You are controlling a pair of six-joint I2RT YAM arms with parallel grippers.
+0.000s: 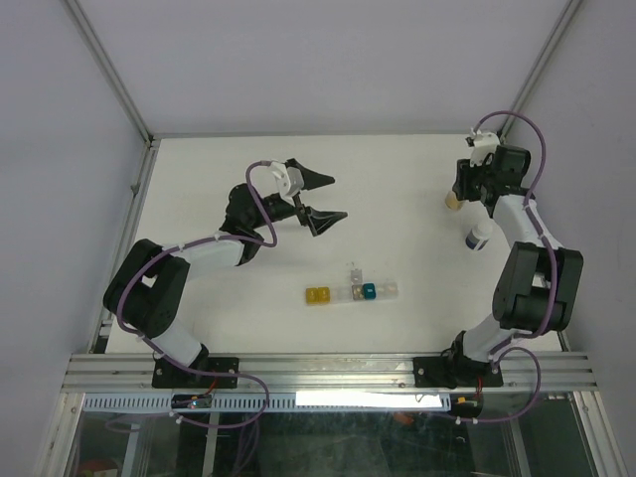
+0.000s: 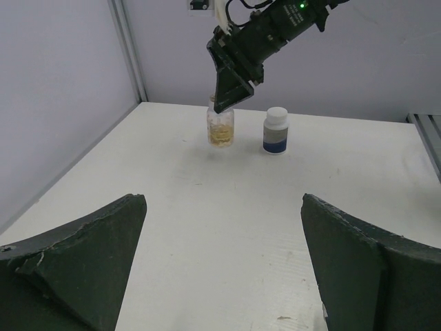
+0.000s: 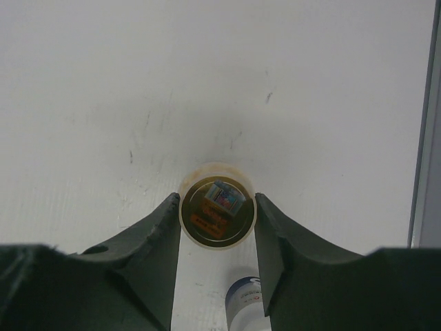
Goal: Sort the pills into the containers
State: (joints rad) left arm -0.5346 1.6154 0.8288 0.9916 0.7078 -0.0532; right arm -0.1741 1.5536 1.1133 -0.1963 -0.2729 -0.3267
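Observation:
My right gripper will move down toward the right in the top view to release the bottle on the tabletop beyond the white one, because that spot is clear.
The containers [image 1: 351, 292] lie in a short row at the table's middle front: yellow [image 1: 318, 296], grey [image 1: 355, 292], teal [image 1: 369, 290] and clear [image 1: 388, 288]. The pills [image 2: 220, 136] show as a yellowish mass inside a small clear bottle [image 2: 220, 126] held just above the table at the far right. My right gripper [image 3: 217, 201] points down and is shut on that bottle's gold-lidded top [image 3: 217, 212]. In the top view the bottle [image 1: 452, 202] sits under the right gripper [image 1: 460, 192]. My left gripper [image 1: 338, 197] hovers wide open left of centre, nothing between its fingers [image 2: 103, 255].
A white bottle with a blue label [image 2: 276, 131] stands just beside the clear one, nearer the right arm. Grey walls and metal frame rails bound the table on the left, back and right.

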